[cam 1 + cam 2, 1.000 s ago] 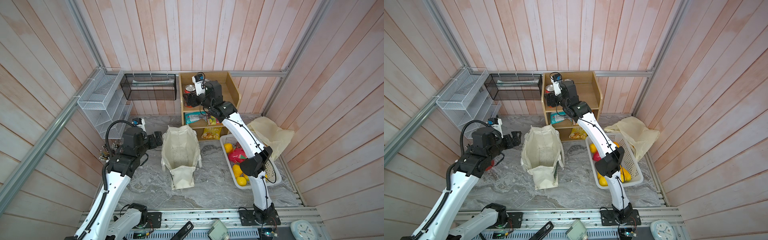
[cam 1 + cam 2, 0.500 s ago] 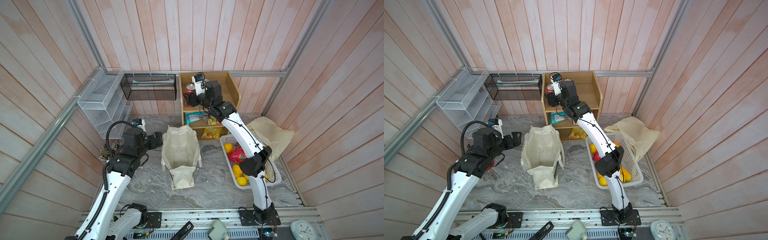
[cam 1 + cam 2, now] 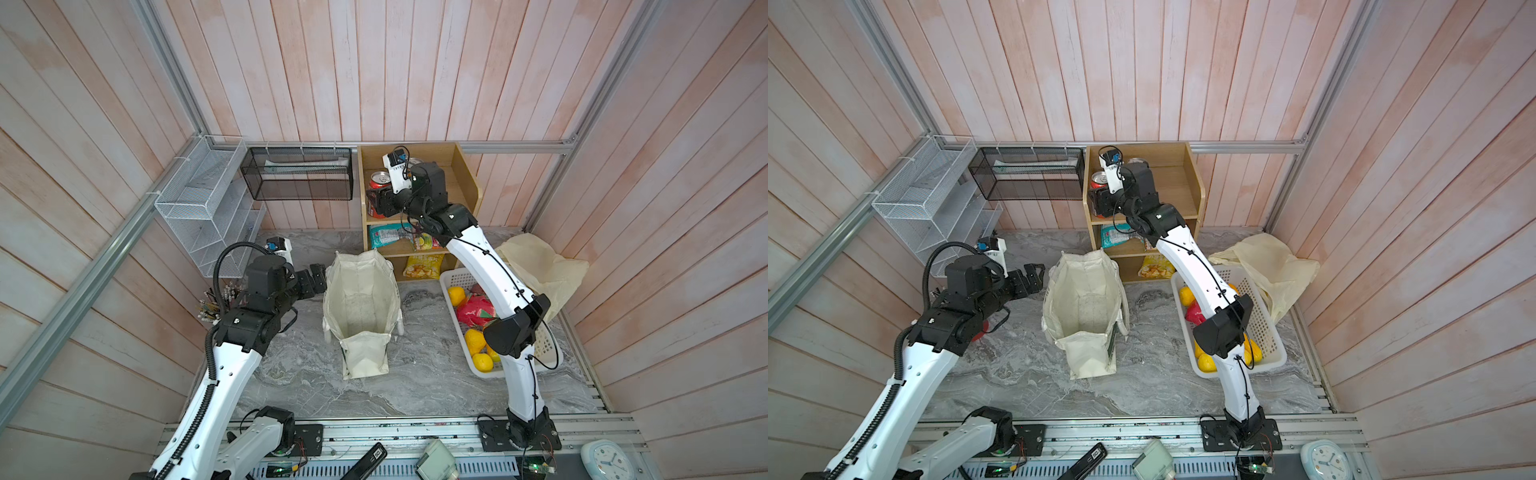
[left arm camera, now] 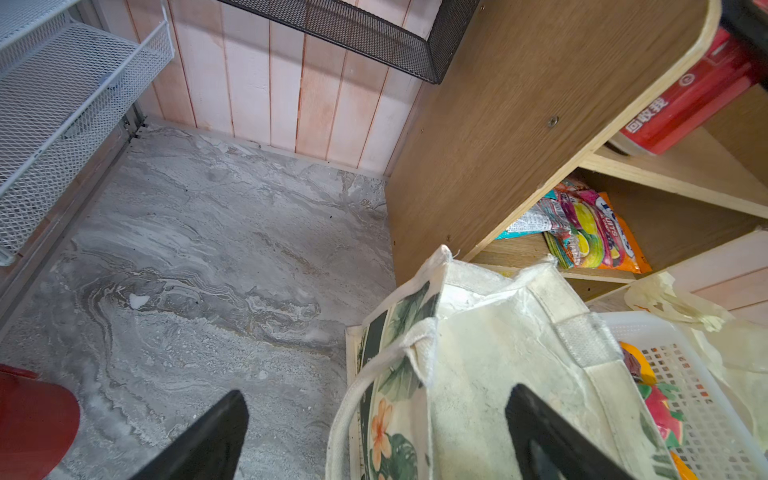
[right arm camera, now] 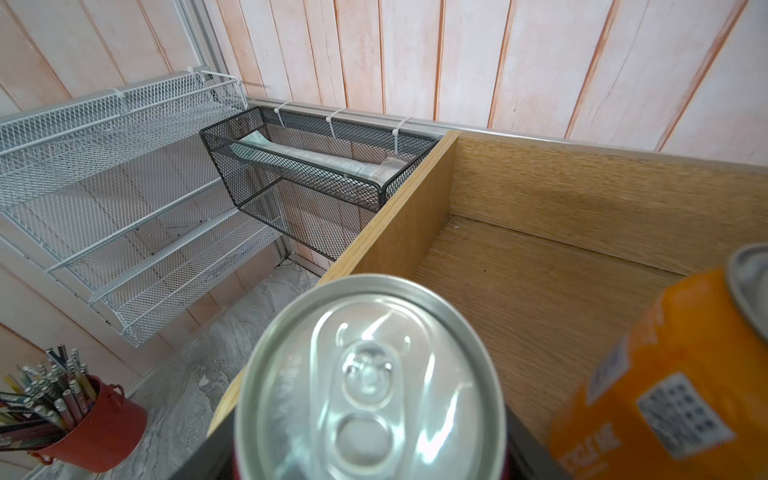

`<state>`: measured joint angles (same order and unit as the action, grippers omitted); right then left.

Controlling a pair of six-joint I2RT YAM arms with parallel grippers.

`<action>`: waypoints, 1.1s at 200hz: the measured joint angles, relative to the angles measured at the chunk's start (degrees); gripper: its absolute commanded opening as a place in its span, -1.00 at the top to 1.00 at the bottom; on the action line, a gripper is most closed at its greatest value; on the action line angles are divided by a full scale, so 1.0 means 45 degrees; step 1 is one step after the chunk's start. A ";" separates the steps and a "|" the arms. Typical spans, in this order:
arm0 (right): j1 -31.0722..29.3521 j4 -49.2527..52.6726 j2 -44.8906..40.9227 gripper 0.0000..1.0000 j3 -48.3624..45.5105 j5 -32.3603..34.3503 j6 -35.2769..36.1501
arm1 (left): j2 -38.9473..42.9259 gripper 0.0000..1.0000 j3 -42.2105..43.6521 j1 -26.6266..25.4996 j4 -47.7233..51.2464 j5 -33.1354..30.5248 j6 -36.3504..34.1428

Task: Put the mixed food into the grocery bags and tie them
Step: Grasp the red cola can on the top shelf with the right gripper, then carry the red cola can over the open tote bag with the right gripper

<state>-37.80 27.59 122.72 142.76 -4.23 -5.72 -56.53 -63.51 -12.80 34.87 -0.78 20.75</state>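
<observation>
The left gripper's parted fingers are above the tote's rim by the strap handle (image 3: 328,294) (image 4: 428,428), so the robot should next lower the left gripper toward the cream tote and close it on that rim.
On the wooden shelf unit's top shelf stands the red cola can (image 3: 376,208) (image 5: 370,374), and my right gripper (image 3: 380,201) (image 5: 365,453) is shut on it, a black finger on each side. The cream tote (image 3: 359,299) (image 4: 498,353) stands open mid-table. My left gripper (image 3: 318,278) (image 4: 376,392) is open at its left rim, the rim and a strap handle between the jaws, touching neither. A teal snack packet (image 3: 386,235) lies on the middle shelf. Yellow toy fruits (image 3: 482,361) lie in the white basket. The pale-yellow plastic bag (image 3: 536,266) is crumpled behind it.
An orange Fanta can (image 5: 665,374) stands close beside the cola can. A multicoloured candy packet (image 4: 594,232) shares the middle shelf. The white basket (image 3: 548,357) is at the right, under my right arm. A red pencil pot (image 5: 95,432) and wire racks (image 3: 208,199) are at the left.
The right gripper's jaws have narrowed onto the cola can. Both arms otherwise hold their places.
</observation>
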 measured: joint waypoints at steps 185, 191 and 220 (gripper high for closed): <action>-0.2497 -0.4833 -0.6887 0.66 -1.3182 -0.0476 0.0063 | -0.1044 -0.81 0.1010 0.0005 -0.0053 0.1753 0.0209; -0.2526 -0.5149 -0.6878 0.66 -1.3721 -0.0539 0.0019 | -0.1088 -0.77 0.1010 0.0005 -0.0063 0.1836 0.0223; -0.2696 -0.6280 -0.6776 0.66 -1.5431 -0.0792 -0.0044 | -0.1331 -0.11 0.1059 0.0005 -0.0311 0.2215 0.0282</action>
<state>-49.93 -0.67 92.23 73.32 -7.79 -5.91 -62.52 -58.74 -12.78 33.47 9.19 22.02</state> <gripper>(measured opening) 0.669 0.702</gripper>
